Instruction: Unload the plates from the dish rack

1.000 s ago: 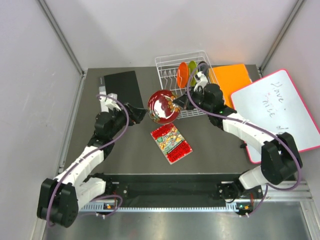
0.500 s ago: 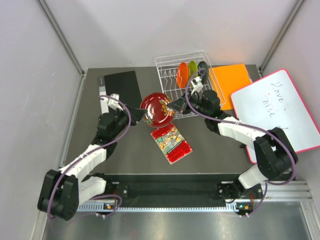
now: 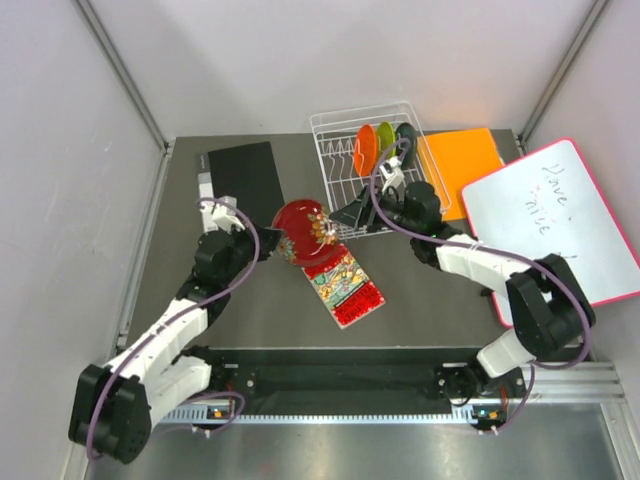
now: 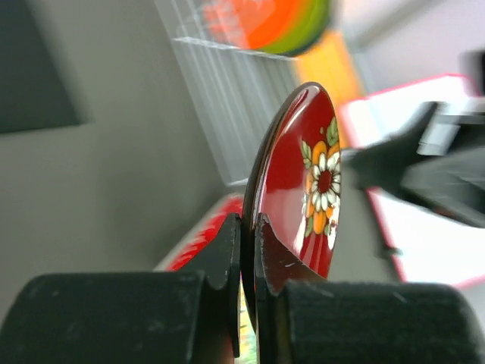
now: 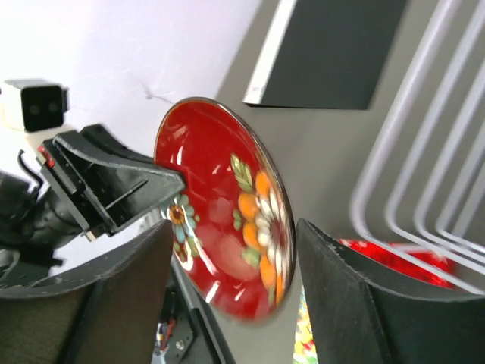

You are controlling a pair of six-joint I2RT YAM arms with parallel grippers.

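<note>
The plate comes back toward the base with my left gripper next, goes down flat and is released, as bare tabletop (image 3: 262,284) beside the book lies clear below my gripper.
A dark red plate (image 3: 303,230) with a flower pattern hangs above the table, left of the dish rack (image 3: 340,135). My left gripper (image 3: 274,241) is shut on its rim; the left wrist view shows both fingers pinching the plate's (image 4: 303,174) edge. My right gripper (image 3: 350,214) stands open just right of the plate and does not touch it. In the right wrist view the plate (image 5: 220,197) is seen between the spread fingers (image 5: 348,296). An orange plate (image 3: 366,148), a lime green plate (image 3: 385,138) and a dark teal plate (image 3: 405,133) stand upright in the rack.
A red patterned book (image 3: 343,286) lies on the table below the held plate. A black slab (image 3: 245,175) sits at the back left. A flat orange board (image 3: 463,163) lies right of the rack, and a pink-edged whiteboard (image 3: 555,225) beyond it.
My left gripper closed on the red plate's rim. My right gripper then let go and opened. The plate has moved left and nearer, away from the rack.
</note>
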